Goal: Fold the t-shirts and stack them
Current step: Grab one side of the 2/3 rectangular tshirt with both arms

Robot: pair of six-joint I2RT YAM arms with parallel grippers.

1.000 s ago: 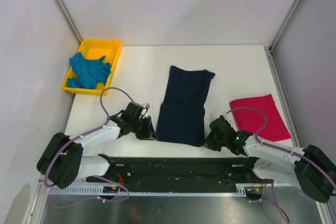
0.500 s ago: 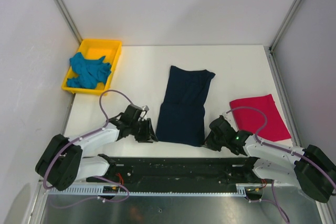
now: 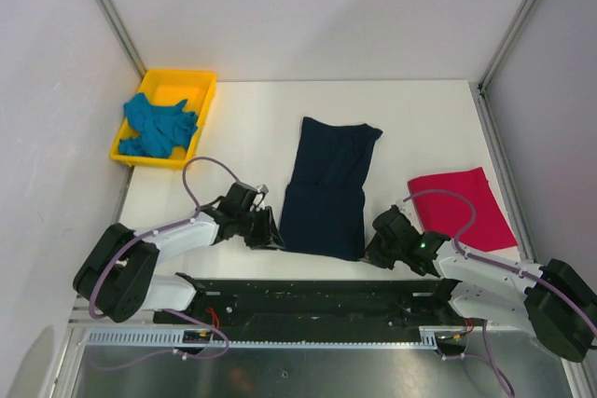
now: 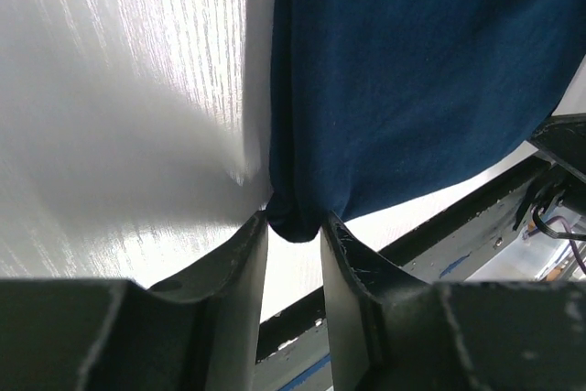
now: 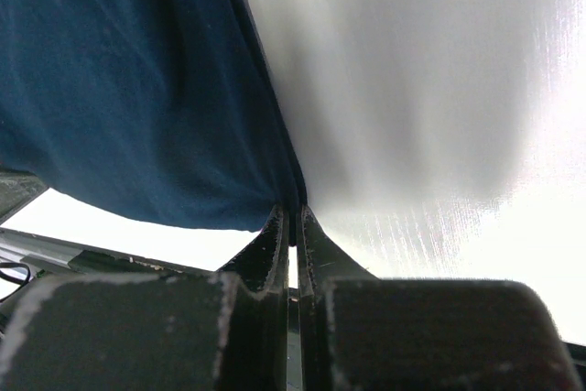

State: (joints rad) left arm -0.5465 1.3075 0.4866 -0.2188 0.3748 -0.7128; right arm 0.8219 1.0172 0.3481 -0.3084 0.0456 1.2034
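I will next lift the navy edge with my right gripper, carry it outward, lower it onto the shirt's far end (image 3: 371, 135) and let go, because the shirt is still long.
The dark navy t-shirt (image 3: 326, 188) lies folded lengthwise at the table's middle. My left gripper (image 3: 271, 236) is at its near left corner. In the left wrist view the cloth corner (image 4: 295, 224) is bunched between the fingertips (image 4: 249, 235) and touches both. My right gripper (image 3: 373, 251) is at the near right corner. In the right wrist view its jaws are almost together, pinching the navy edge (image 5: 291, 197). The crimson-pink t-shirt (image 3: 462, 207) lies folded flat at the right. The teal t-shirt (image 3: 159, 126) lies crumpled in the tray.
The yellow plastic tray (image 3: 207, 84) stands at the back left corner. The black base rail (image 3: 308, 295) runs along the table's near edge just behind both grippers. Walls close in the table on the left, back and right.
My left gripper has shifted slightly right onto the navy shirt's near left corner. The right gripper has hardly moved.
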